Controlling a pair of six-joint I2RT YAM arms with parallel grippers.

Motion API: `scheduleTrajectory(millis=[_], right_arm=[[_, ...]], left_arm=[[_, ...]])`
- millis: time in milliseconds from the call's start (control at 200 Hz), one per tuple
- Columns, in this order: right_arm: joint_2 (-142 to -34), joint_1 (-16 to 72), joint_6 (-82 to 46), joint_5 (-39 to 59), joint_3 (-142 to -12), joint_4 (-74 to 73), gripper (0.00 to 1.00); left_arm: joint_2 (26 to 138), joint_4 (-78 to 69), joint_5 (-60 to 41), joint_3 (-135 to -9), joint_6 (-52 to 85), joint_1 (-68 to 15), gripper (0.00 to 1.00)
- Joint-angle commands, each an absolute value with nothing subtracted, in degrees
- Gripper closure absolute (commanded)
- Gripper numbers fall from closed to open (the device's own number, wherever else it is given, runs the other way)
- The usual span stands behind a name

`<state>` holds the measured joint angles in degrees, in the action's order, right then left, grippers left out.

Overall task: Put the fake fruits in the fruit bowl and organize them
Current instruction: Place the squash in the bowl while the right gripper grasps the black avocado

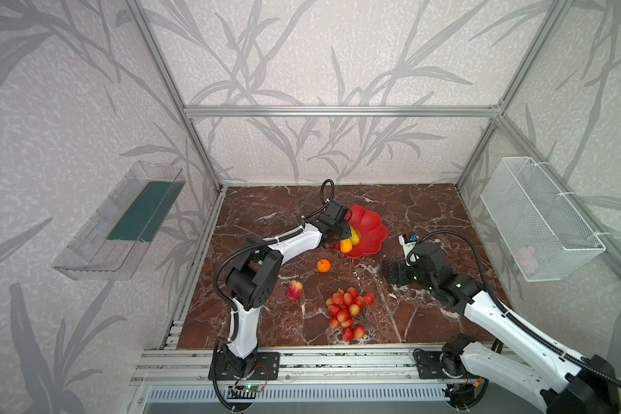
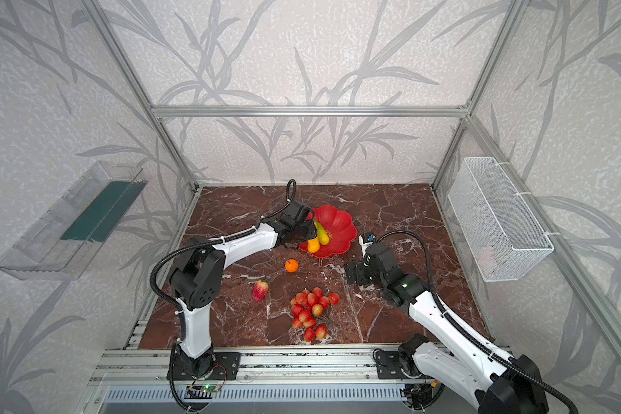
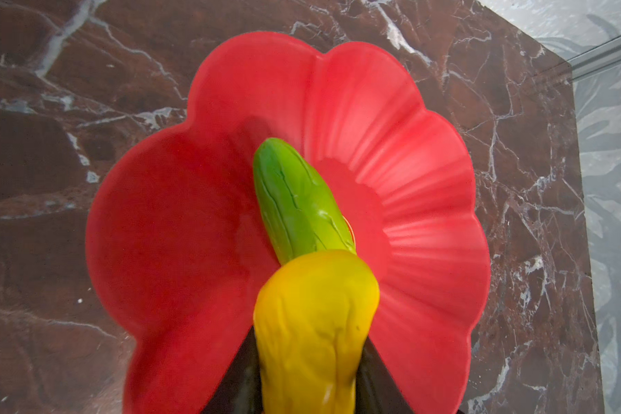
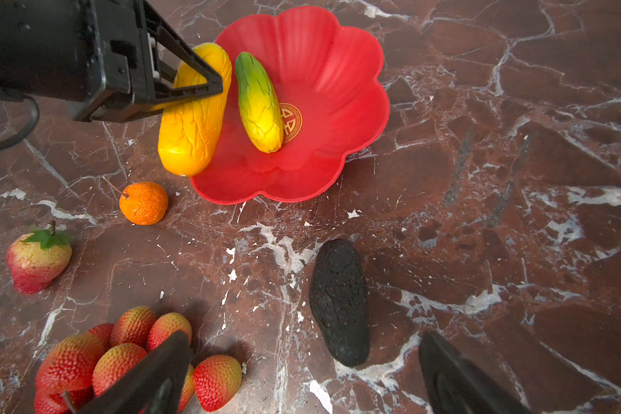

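Observation:
The dark avocado (image 4: 339, 301) lies below, lengthwise between the lines of the open fingers, so I should next bring my right gripper down over its body and close across the narrow width.
The red scalloped fruit bowl (image 1: 371, 224) (image 2: 339, 224) (image 3: 409, 172) (image 4: 319, 53) holds a green-yellow oblong (image 1: 354, 236) (image 2: 322, 233) (image 3: 298, 200) (image 4: 259, 104) beside its gold emblem. My left gripper (image 1: 341, 233) (image 2: 307, 233) (image 3: 309, 358) (image 4: 201, 79) is shut on a yellow-orange oblong (image 1: 345, 246) (image 2: 313, 245) (image 3: 316, 315) (image 4: 190, 125), held over the bowl's near rim. On the table lie a tangerine (image 1: 323, 265) (image 4: 143, 203), a strawberry (image 1: 294, 290) (image 4: 38, 258) and a lychee bunch (image 1: 346, 312) (image 4: 122, 355). My right gripper (image 1: 391, 274) (image 4: 303, 344) is open above a dark avocado (image 4: 339, 301), which the arm hides in both top views.
A white wire basket (image 1: 538, 218) hangs on the right wall and a clear plastic tray (image 1: 119, 222) on the left wall. Aluminium frame posts edge the marble table (image 1: 427, 215). A small white device (image 1: 407, 243) sits on my right arm's wrist.

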<state>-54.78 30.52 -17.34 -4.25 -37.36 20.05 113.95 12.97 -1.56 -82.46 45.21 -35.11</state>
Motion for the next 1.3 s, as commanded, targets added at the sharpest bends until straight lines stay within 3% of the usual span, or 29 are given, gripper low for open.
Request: scheduleTrajectory(millis=[0,455,515,600,770,870,1070,1295], right_arm=[[-55.7,30.02,-17.53,-4.56,-37.18,20.13,0.01],[-59.69,29.49,-16.75,-5.36,-35.94,18.41,0.01],[-60.65,29.52,-16.82,-5.45,-35.81,17.96,0.01],[-62.3,29.45,-16.96,-5.36,-35.58,16.97,0.0],[-66.7,29.49,-17.05,-4.66,-35.73,15.0,0.04],[-69.38,29.48,-17.18,-5.72,-35.43,13.87,0.07],[-75.2,29.53,-17.48,-6.21,-35.04,11.42,0.14],[-80.16,29.45,-18.59,-5.67,-35.68,10.43,0.27]], left_arm=[[114.7,10.5,-0.57,-82.46,48.42,-34.86,0.69],[119.16,10.39,-0.71,-84.31,52.03,-33.8,0.68],[119.26,10.39,-0.83,-84.24,52.26,-33.64,0.64],[119.12,10.04,-1.53,-84.23,52.31,-33.48,0.49],[116.07,8.24,-2.59,-84.26,50.33,-33.48,0.37],[112.98,7.77,-3.51,-84.59,48.1,-33.46,0.24],[101.85,7.45,-2.03,-80.25,42.57,-33.46,0.22],[80.62,10.4,5.45,-64.64,36.35,-33.17,0.18]])
